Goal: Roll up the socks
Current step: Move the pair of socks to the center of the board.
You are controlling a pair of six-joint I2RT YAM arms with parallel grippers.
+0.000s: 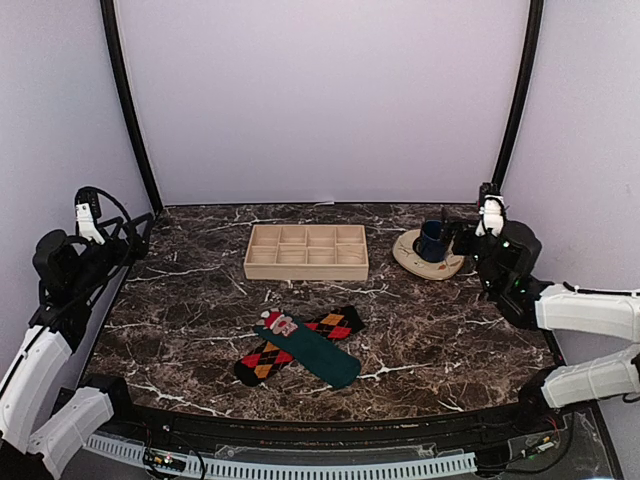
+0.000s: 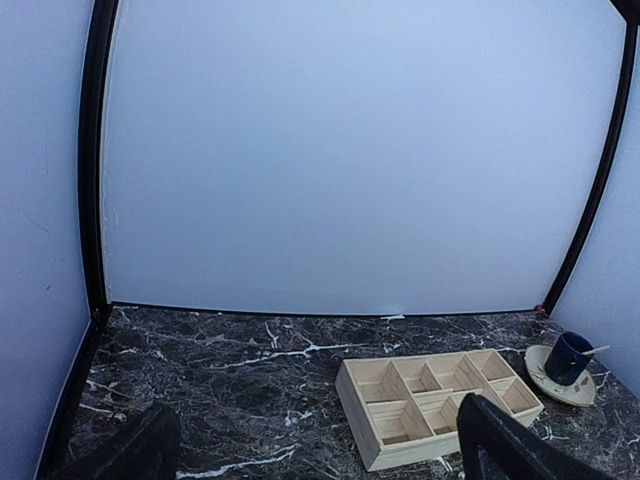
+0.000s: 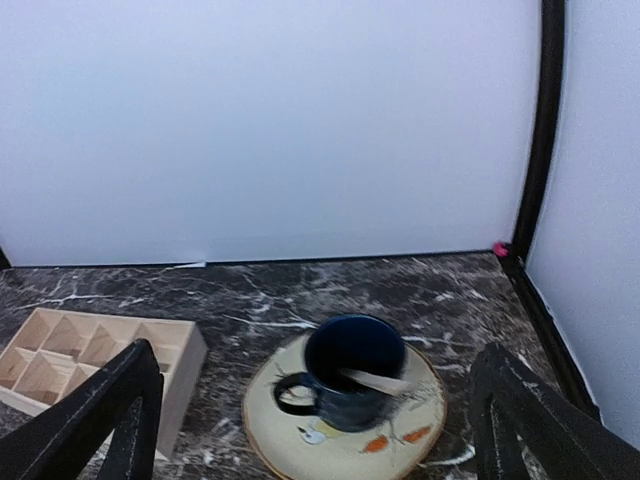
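Note:
The robot will move its left gripper across and down onto the teal sock's Santa end (image 1: 269,321), because that end is below the gripper and to its right in the top view.
Two socks lie crossed on the dark marble table in the top view. The dark teal sock (image 1: 318,350) with a red-and-white Santa figure rests over the black sock (image 1: 265,360) with orange argyle diamonds. My left gripper (image 1: 135,235) hovers open at the far left edge, well away from the socks. My right gripper (image 1: 462,238) is open at the far right, beside a cup. Neither wrist view shows the socks. The left wrist view has its gripper (image 2: 318,450) wide apart with nothing between the fingers. The right gripper (image 3: 318,400) is equally wide and empty.
A wooden divided tray (image 1: 306,270) stands behind the socks, also seen as the tray (image 2: 395,455) and the tray (image 3: 185,350). A dark blue cup (image 1: 432,240) with a stick in it sits on a cream saucer (image 1: 420,265) at the right. White walls enclose the table.

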